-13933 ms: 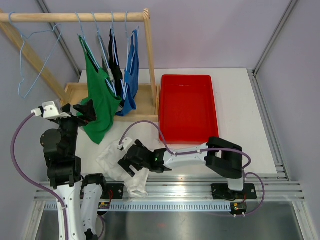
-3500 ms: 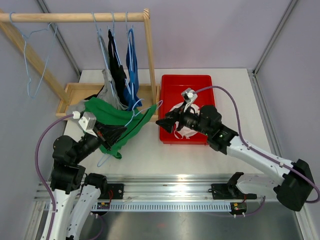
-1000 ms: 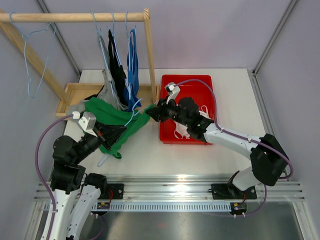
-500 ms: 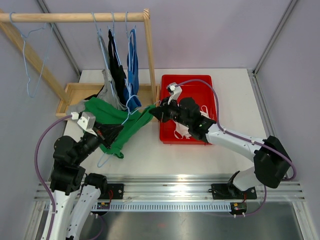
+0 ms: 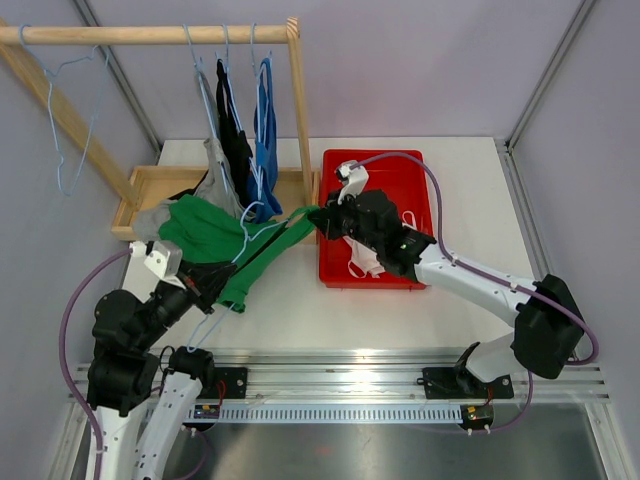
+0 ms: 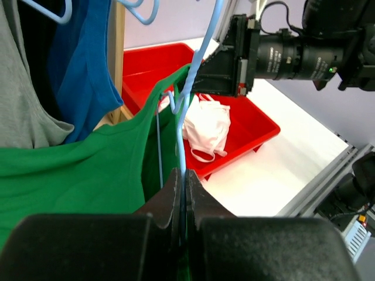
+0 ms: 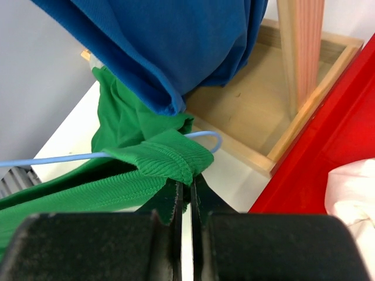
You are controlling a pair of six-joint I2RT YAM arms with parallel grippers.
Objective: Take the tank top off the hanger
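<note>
I will next bring my right gripper down and back and release the strap over the near tabletop, which is bare below the gripper toward my base.
The green tank top hangs stretched between both arms, on a light blue wire hanger. My left gripper is shut on the hanger wire at the near left, and the wire runs up from between the jaws. The green cloth fills the lower left of the left wrist view. My right gripper is by the tray's left rim. It is shut on the folded green strap. The hanger's curved end pokes out just behind the strap.
A wooden rack at the back left carries grey, black and blue tops, with one bare hanger farther left. Its base frame lies under them. A red tray holds a white garment.
My right gripper has shut on the green strap and moved slightly to the right. My left gripper has drawn the hanger back toward the near left, stretching the top.
</note>
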